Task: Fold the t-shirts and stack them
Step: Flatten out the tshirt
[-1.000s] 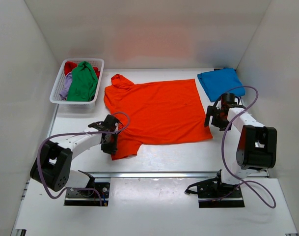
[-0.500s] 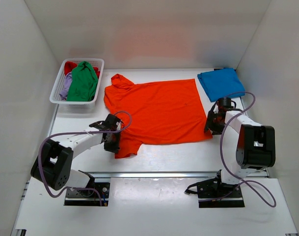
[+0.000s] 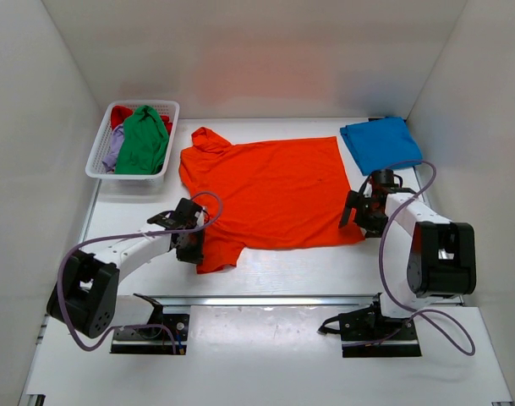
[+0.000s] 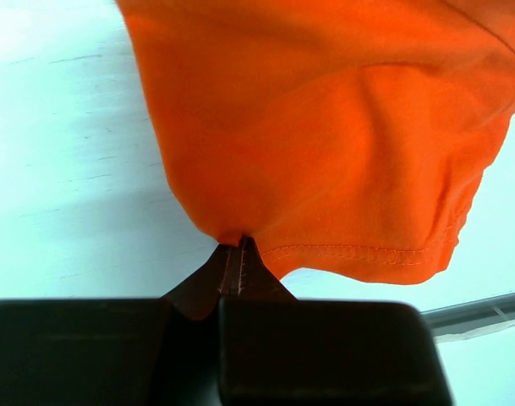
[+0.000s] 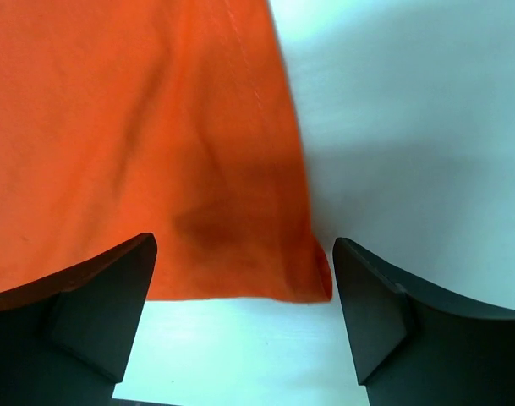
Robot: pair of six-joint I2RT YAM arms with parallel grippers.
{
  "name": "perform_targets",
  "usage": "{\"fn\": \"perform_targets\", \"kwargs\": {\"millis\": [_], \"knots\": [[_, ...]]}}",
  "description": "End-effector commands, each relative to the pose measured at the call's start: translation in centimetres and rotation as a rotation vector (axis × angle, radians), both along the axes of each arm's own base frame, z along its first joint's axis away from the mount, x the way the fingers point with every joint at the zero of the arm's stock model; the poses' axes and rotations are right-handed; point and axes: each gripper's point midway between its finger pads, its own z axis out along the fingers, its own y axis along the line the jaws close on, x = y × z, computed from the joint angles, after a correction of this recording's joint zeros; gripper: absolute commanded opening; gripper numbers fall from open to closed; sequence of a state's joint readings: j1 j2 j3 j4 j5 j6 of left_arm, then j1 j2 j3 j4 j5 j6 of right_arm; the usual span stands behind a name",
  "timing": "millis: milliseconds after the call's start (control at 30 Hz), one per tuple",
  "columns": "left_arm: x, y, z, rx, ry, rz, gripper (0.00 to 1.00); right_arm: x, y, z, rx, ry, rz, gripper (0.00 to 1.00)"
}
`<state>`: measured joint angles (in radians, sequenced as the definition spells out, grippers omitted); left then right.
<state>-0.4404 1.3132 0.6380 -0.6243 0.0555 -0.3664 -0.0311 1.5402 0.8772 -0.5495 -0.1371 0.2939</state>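
The orange t-shirt's near hem corner (image 3: pixel 357 238) (image 5: pixel 301 275) already lies between the open fingers of my right gripper, so this gripper should go slightly lower and bring its fingers together.
A bright orange t-shirt (image 3: pixel 270 190) lies spread flat in the middle of the table. My left gripper (image 3: pixel 189 245) is shut on the edge of its near left sleeve (image 4: pixel 325 169), the cloth pinched between the tips. My right gripper (image 3: pixel 358 216) is open, its fingers (image 5: pixel 96 296) standing either side of the shirt's near right hem corner (image 5: pixel 312 271), which lies on the table. A blue t-shirt (image 3: pixel 380 144) lies folded at the far right. Green (image 3: pixel 143 139), red (image 3: pixel 120 114) and lilac (image 3: pixel 113 152) shirts lie in a basket.
The white lattice basket (image 3: pixel 101 169) stands at the far left. White walls close in the table on the left, back and right. A metal rail (image 3: pixel 282 299) runs along the near edge in front of the arm bases.
The right gripper has moved left and down to the shirt's near right corner. The left gripper has stayed at the sleeve, with only a slight shift.
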Motion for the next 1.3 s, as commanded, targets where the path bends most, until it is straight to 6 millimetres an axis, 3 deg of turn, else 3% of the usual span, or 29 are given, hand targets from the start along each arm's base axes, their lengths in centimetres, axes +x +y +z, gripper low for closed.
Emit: {"fn": "perform_targets", "kwargs": {"millis": [0,233,300,367,433,467,533,633,667,700,733,833,867,933,967,1033,1067,1133,1200,1233,1267], "knots": [[0.0,-0.6,0.5,-0.035,-0.021,-0.020,0.00,-1.6,-0.1,0.2,-0.021,0.027,-0.022,0.85],[0.2,-0.6,0.8,-0.047,-0.042,-0.021,0.00,-2.6,0.0,-0.7,-0.029,0.048,-0.039,0.85],[0.1,-0.8,0.7,-0.053,-0.036,-0.027,0.00,-3.0,0.1,-1.5,-0.024,0.080,-0.035,0.76],[0.3,-0.6,0.7,-0.044,-0.043,-0.024,0.00,-2.5,0.1,-1.7,-0.027,0.074,-0.032,0.53],[0.0,-0.5,0.6,-0.045,-0.036,-0.023,0.00,-2.0,-0.1,-1.6,-0.037,0.061,-0.040,0.36],[0.2,-0.5,0.8,-0.049,-0.046,-0.019,0.00,-1.8,-0.1,-1.6,-0.042,0.055,-0.034,0.18],[0.7,-0.5,1.3,-0.059,-0.061,-0.010,0.00,-1.2,-0.2,-1.2,-0.046,0.041,-0.029,0.00],[3.8,-0.1,4.9,-0.115,-0.141,0.022,0.00,1.4,0.0,2.5,-0.039,-0.075,-0.002,0.00],[5.8,-0.1,8.1,-0.136,-0.221,0.036,0.00,1.9,0.3,3.8,-0.023,-0.103,0.005,0.00],[8.5,0.2,12.5,-0.164,-0.342,0.065,0.00,3.0,0.7,6.5,-0.002,-0.183,0.018,0.00],[9.6,1.2,14.6,-0.161,-0.390,0.105,0.00,4.0,1.6,9.7,0.012,-0.277,0.037,0.00],[13.2,1.7,28.6,-0.224,-0.713,0.133,0.00,5.3,3.3,18.4,0.094,-0.526,0.067,0.00],[13.1,1.7,30.5,-0.233,-0.757,0.130,0.00,5.1,3.4,21.4,0.105,-0.608,0.066,0.00],[12.6,2.0,37.4,-0.277,-0.934,0.142,0.00,4.5,3.8,25.5,0.139,-0.725,0.079,0.00],[12.2,1.8,39.4,-0.312,-0.985,0.143,0.00,3.7,3.8,28.1,0.147,-0.798,0.082,0.01],[10.2,2.3,45.5,-0.373,-1.145,0.155,0.00,2.2,4.4,31.7,0.191,-0.894,0.098,0.00],[9.7,2.6,47.0,-0.383,-1.187,0.156,0.00,1.2,3.4,34.5,0.179,-0.980,0.077,0.00],[7.0,2.9,52.0,-0.431,-1.300,0.142,0.00,-1.3,3.4,38.8,0.185,-1.112,0.095,0.00],[4.9,3.3,55.4,-0.461,-1.371,0.142,0.00,-3.1,3.6,41.8,0.187,-1.177,0.125,0.00],[4.4,3.5,56.1,-0.466,-1.386,0.147,0.00,-3.8,3.5,43.8,0.178,-1.224,0.130,0.00],[3.9,3.7,57.3,-0.473,-1.408,0.155,0.00,-4.2,3.8,44.1,0.187,-1.223,0.148,0.00]]}}
